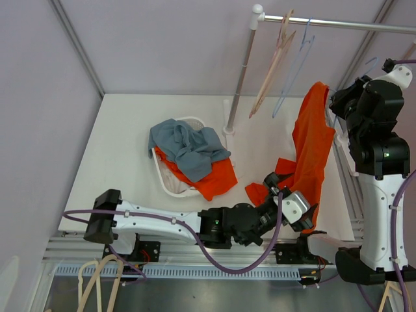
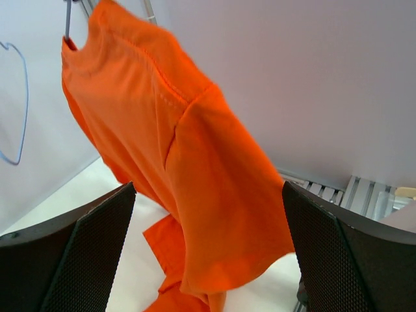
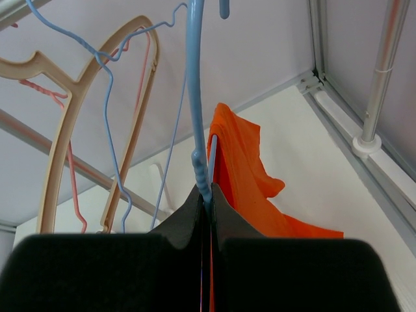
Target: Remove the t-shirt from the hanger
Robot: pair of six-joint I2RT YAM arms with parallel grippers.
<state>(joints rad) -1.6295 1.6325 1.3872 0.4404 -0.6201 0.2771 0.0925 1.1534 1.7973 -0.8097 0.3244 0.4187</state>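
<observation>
The loose sleeve [image 1: 314, 185] [image 2: 211, 182] hangs just outward of my left gripper, already between the lines of its open fingers. My left gripper should next ease outward and close around the sleeve.
The orange t-shirt [image 1: 313, 140] hangs on a light blue hanger [image 3: 197, 97], its lower end pooling on the white table [image 1: 123, 149]. My right gripper [image 3: 207, 195] is shut on the hanger's neck just below the hook, with the t-shirt [image 3: 242, 166] draped behind it. In the top view that gripper [image 1: 335, 104] sits at the shirt's collar. My left gripper [image 1: 285, 195] is beside the shirt's middle, well above the table. It is open wide, and a sleeve of the t-shirt [image 2: 195, 169] hangs loose between its fingers [image 2: 84, 260], touching neither pad.
A white basket [image 1: 170, 187] left of centre holds grey and orange clothes. A rack pole [image 1: 239, 78] carries a rail [image 1: 338, 25] with a beige hanger [image 1: 276, 58] and a blue wire hanger [image 1: 296, 65]. More hangers [image 1: 97, 279] lie below the table's near edge.
</observation>
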